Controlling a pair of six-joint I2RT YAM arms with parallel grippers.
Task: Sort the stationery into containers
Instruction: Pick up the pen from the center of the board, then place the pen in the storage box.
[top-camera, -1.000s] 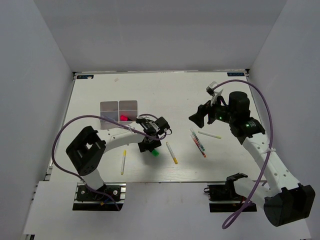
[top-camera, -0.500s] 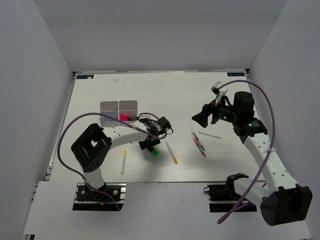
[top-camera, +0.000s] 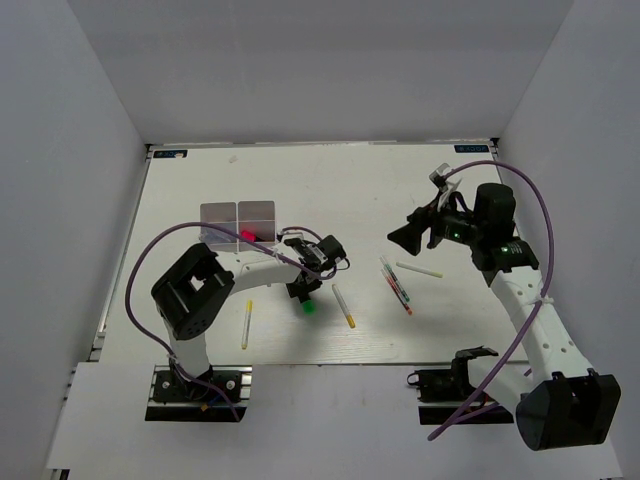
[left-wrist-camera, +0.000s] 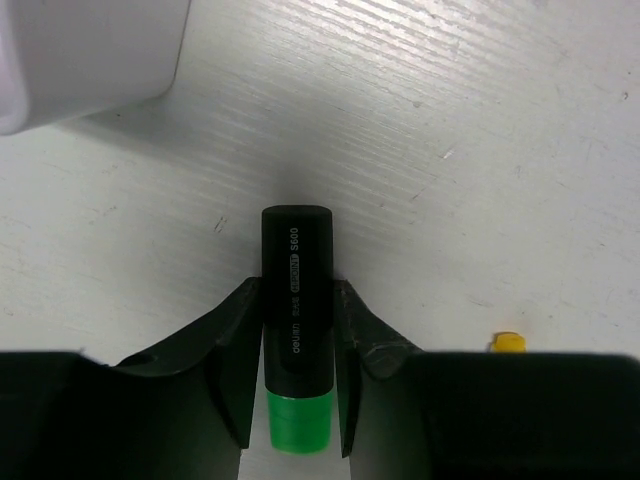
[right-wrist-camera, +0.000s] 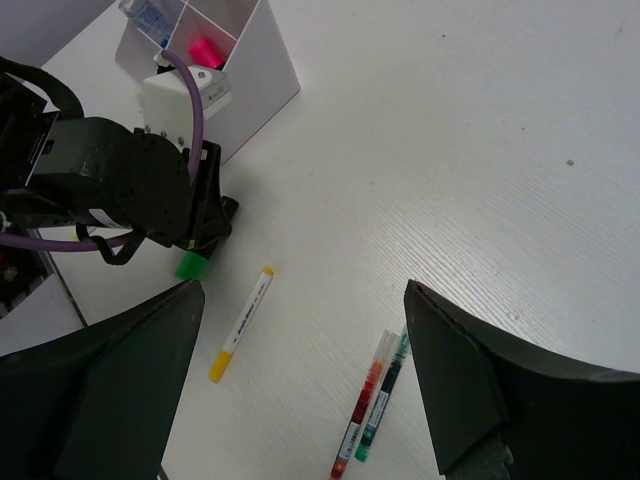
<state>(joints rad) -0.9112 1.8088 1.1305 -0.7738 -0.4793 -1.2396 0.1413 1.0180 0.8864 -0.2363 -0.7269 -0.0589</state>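
Observation:
Next, my left gripper rises and moves outward over the container with the pink-ended highlighter (top-camera: 248, 236) to release the black one there, since that container already holds a highlighter.
My left gripper (top-camera: 303, 292) is shut on a black highlighter with a green end (top-camera: 311, 307), low over the table; in the left wrist view the jaws press both sides of the highlighter (left-wrist-camera: 296, 300). The two white containers (top-camera: 237, 222) stand just beyond it, one holding a pink-ended highlighter (right-wrist-camera: 206, 50). My right gripper (top-camera: 405, 238) is open and empty, raised above the pens; its fingers (right-wrist-camera: 470, 390) frame the table. A white pen with yellow ends (top-camera: 343, 305) lies right of the left gripper, and also shows in the right wrist view (right-wrist-camera: 240, 322).
A red pen and a green pen (top-camera: 395, 284) lie side by side mid-table, seen also in the right wrist view (right-wrist-camera: 368, 400). A thin white pen (top-camera: 419, 270) lies right of them. Another yellow-tipped pen (top-camera: 246, 324) lies near the front left.
My right gripper has drawn back a little to the right. My left arm's elbow has shifted; the left gripper stays on the green highlighter at about the same spot.

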